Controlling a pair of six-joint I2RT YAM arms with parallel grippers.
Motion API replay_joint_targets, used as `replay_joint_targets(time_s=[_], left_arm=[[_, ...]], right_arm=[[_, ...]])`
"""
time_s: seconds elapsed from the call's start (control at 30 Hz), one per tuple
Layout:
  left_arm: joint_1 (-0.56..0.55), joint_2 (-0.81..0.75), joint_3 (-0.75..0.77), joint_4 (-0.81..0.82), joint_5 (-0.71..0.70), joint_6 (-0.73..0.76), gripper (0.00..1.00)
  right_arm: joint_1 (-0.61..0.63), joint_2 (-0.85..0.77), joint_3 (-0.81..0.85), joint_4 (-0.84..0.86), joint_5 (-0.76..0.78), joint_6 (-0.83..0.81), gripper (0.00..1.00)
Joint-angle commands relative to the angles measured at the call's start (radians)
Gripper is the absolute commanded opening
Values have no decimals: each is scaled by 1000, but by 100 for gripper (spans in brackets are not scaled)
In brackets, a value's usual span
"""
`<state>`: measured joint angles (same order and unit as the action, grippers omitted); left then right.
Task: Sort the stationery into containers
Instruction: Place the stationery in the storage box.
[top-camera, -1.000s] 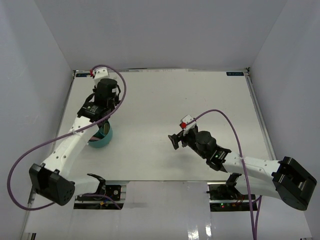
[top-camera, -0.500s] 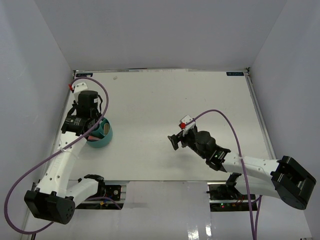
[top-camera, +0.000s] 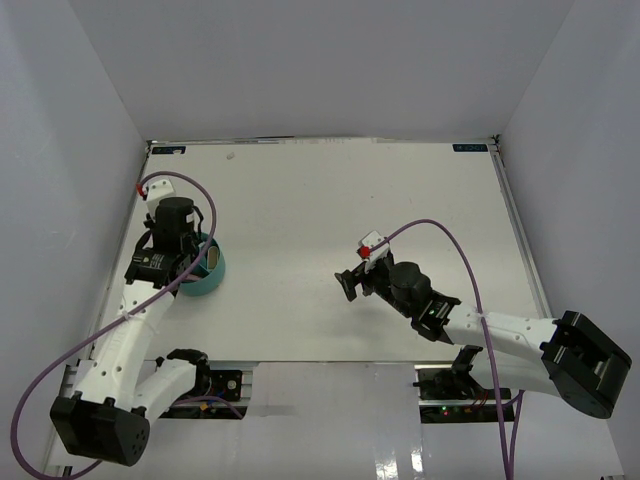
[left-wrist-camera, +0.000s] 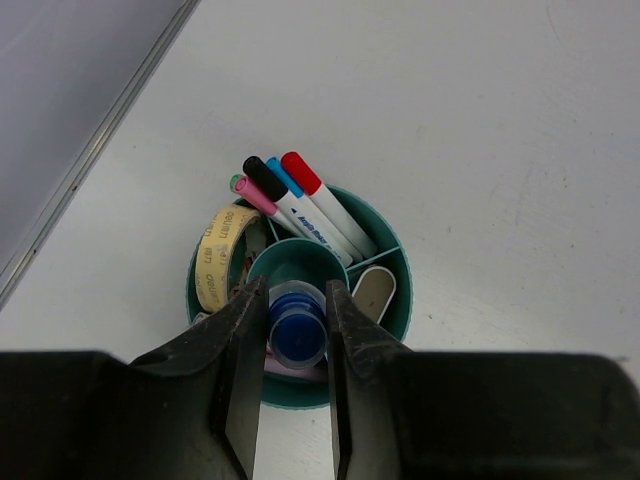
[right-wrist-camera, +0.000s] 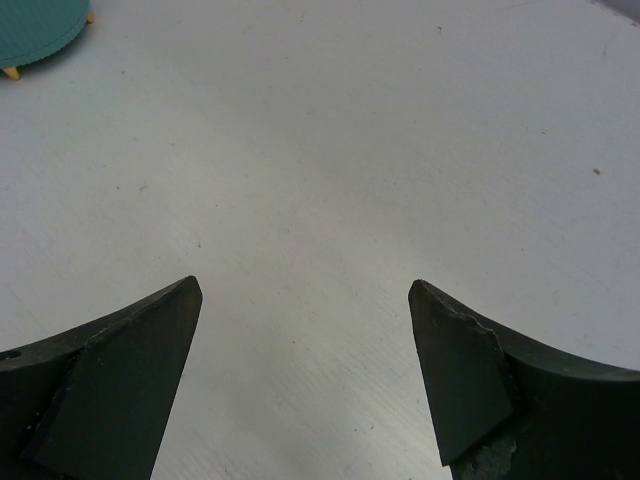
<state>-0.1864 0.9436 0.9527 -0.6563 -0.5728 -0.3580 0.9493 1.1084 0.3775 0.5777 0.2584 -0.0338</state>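
Observation:
My left gripper should next lower the blue-capped bottle (left-wrist-camera: 298, 328) into the cup and let go, since the cup's inner ring (left-wrist-camera: 299, 262) is below it and the visible inside is empty.
The round teal cup (left-wrist-camera: 392, 258) has an inner ring and outer compartments. Red, blue, black and pink pens (left-wrist-camera: 300, 205) stand in its far compartment. A tan band (left-wrist-camera: 222, 255) sits at its left and a pale rounded piece (left-wrist-camera: 372, 293) at its right. My left gripper (left-wrist-camera: 297, 300) is shut on the blue-capped bottle (left-wrist-camera: 298, 328), held just above the cup's near side. Something pink shows under the bottle. From above, the left gripper (top-camera: 190, 262) covers part of the cup (top-camera: 212, 275). My right gripper (top-camera: 352, 283) is open and empty over the bare table (right-wrist-camera: 305, 295).
The white table (top-camera: 330, 200) is walled at the back and on both sides. The cup stands near the left wall. In the right wrist view the cup's edge (right-wrist-camera: 35, 30) shows at the far upper left. Purple cables loop off both arms.
My left arm has swung leftward and drawn back toward the near side, its wrist coming over the cup from beyond it. The right arm has not moved.

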Motion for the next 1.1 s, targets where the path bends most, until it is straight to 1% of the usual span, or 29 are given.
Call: replay_joint_targets(time_s=[0.0,0.07,0.17,0.23,0.37,0.4,0.57,0.6,0.8,0.83,0.9,0.93,0.97,1.03,1.07], left_arm=[[18,-23,-32,84,-18,1,12],[24,-19,-55,96,-13,-10,13],[33,-26,-89,130,-7,-10,18],[42,-31,-104,147,-2,-12,20],[54,-29,-130,167,24,-13,30],[57,-29,-134,169,30,-13,35],[68,-20,-149,193,65,-15,49],[71,-19,-153,193,71,-16,54],[77,-17,-154,193,86,-21,61],[77,-25,-143,184,91,-22,64],[77,-37,-124,164,100,-25,70],[77,-55,-105,156,112,-25,76],[77,-66,-91,144,123,-25,79],[77,-106,-46,107,155,-22,84],[77,-118,-28,92,165,-21,89]], right_arm=[[-1,-1,15,53,-4,0,90],[-1,-2,14,53,-4,0,90],[0,-2,14,53,-2,0,90],[-1,-1,14,53,-4,0,90],[-1,-1,14,51,-5,0,90],[0,-2,14,53,-5,0,90],[-1,-5,12,53,-2,-2,90],[-1,-5,14,53,-2,-2,90],[-1,-30,14,50,1,5,90],[-1,-39,14,47,1,8,90],[-1,-70,21,16,4,9,90],[-1,-97,35,-4,10,9,90],[-1,-111,41,-24,16,11,90],[0,-145,67,-99,47,15,90],[-1,-185,76,-128,59,17,90]])
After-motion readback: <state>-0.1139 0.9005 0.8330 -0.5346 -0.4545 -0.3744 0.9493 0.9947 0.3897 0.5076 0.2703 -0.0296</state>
